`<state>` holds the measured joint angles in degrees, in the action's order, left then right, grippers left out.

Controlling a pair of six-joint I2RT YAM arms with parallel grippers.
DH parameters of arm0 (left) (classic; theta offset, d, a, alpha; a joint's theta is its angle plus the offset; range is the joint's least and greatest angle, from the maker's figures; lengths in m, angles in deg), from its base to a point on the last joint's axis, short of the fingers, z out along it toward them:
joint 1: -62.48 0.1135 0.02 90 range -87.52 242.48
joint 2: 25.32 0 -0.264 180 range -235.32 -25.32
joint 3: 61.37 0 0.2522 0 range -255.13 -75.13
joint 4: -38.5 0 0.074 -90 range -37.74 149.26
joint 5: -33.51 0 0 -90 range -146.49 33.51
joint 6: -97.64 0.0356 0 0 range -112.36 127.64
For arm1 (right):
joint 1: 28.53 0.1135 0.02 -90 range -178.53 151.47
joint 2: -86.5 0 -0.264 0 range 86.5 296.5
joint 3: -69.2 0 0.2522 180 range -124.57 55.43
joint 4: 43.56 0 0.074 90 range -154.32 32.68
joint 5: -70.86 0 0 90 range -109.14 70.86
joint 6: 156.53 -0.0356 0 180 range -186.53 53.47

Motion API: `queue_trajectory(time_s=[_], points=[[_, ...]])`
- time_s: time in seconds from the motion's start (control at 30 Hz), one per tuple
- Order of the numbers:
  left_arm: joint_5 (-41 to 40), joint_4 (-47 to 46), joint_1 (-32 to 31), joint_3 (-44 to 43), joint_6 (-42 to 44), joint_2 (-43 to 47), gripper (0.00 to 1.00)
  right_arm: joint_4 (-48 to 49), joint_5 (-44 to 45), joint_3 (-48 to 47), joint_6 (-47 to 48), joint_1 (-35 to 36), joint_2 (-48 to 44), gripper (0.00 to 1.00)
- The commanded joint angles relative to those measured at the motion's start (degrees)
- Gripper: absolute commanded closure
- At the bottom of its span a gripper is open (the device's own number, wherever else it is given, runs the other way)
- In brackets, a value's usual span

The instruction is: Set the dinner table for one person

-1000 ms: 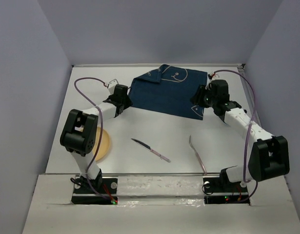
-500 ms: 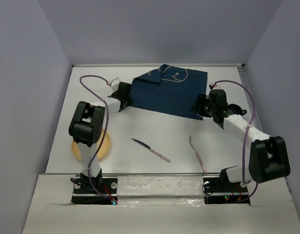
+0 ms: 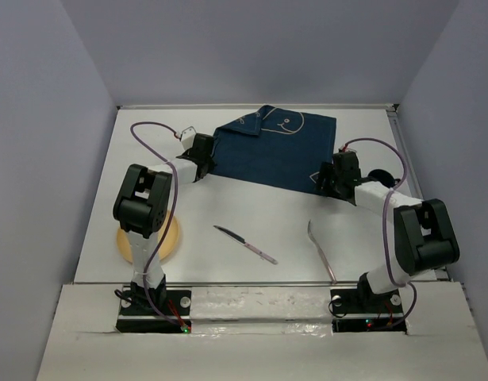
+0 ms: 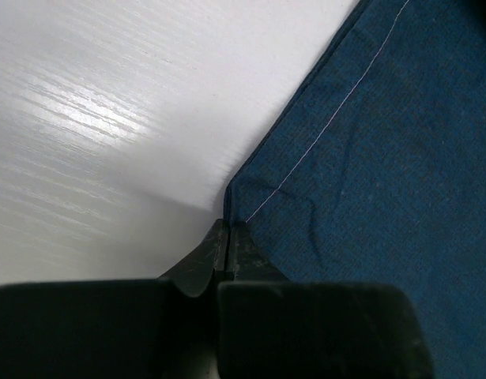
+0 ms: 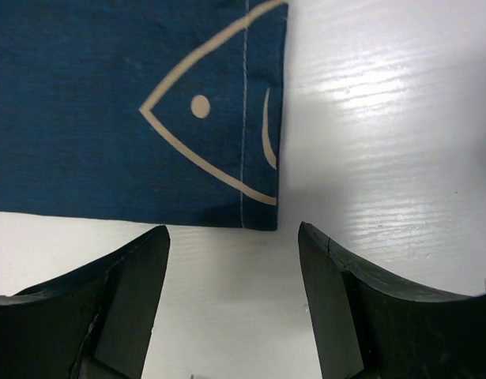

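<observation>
The right gripper moves down and slightly outward over the mat's free near corner next, because its open fingers stand just short of the cloth.
A dark blue placemat [image 3: 271,151] with pale whale drawings lies at the back of the white dinner table [image 3: 251,214], its far left corner folded over. My left gripper [image 3: 207,167] sits low at the mat's near left corner. In the left wrist view its jaws [image 4: 227,225] are shut, with the cloth corner [image 4: 369,158] pinched at their tips. My right gripper [image 3: 324,179] is open at the mat's near right corner. In the right wrist view its fingers [image 5: 233,230] stand apart over bare table [image 5: 385,118], just short of the cloth [image 5: 108,103].
A knife [image 3: 245,244] lies at an angle in the middle of the table. A fork [image 3: 320,252] lies to its right. A tan plate [image 3: 170,236] is partly hidden behind the left arm. A metal rail [image 3: 251,282] runs along the near edge.
The left jaws have closed on the placemat's corner and that arm has folded in. The right gripper has opened wider and drawn back to the mat's near right corner.
</observation>
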<state>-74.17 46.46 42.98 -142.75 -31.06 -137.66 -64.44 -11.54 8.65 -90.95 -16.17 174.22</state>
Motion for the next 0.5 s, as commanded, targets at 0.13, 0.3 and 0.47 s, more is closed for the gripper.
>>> queue_trajectory(time_s=[0.13, 0.3, 0.47], points=[[-0.70, -2.81, -0.44, 3.10, 1.87, 4.75, 1.00, -1.94, 2.25, -3.13, -1.41, -0.14, 4.73, 0.32], [0.97, -5.36, -0.53, 6.53, 0.64, 6.86, 1.00, -1.76, 2.51, -5.42, -2.47, -0.14, 9.21, 0.38], [1.32, -6.23, -0.80, 8.37, 0.38, 8.70, 1.00, -1.50, 3.39, -6.48, -2.91, -0.14, 11.51, 0.79]])
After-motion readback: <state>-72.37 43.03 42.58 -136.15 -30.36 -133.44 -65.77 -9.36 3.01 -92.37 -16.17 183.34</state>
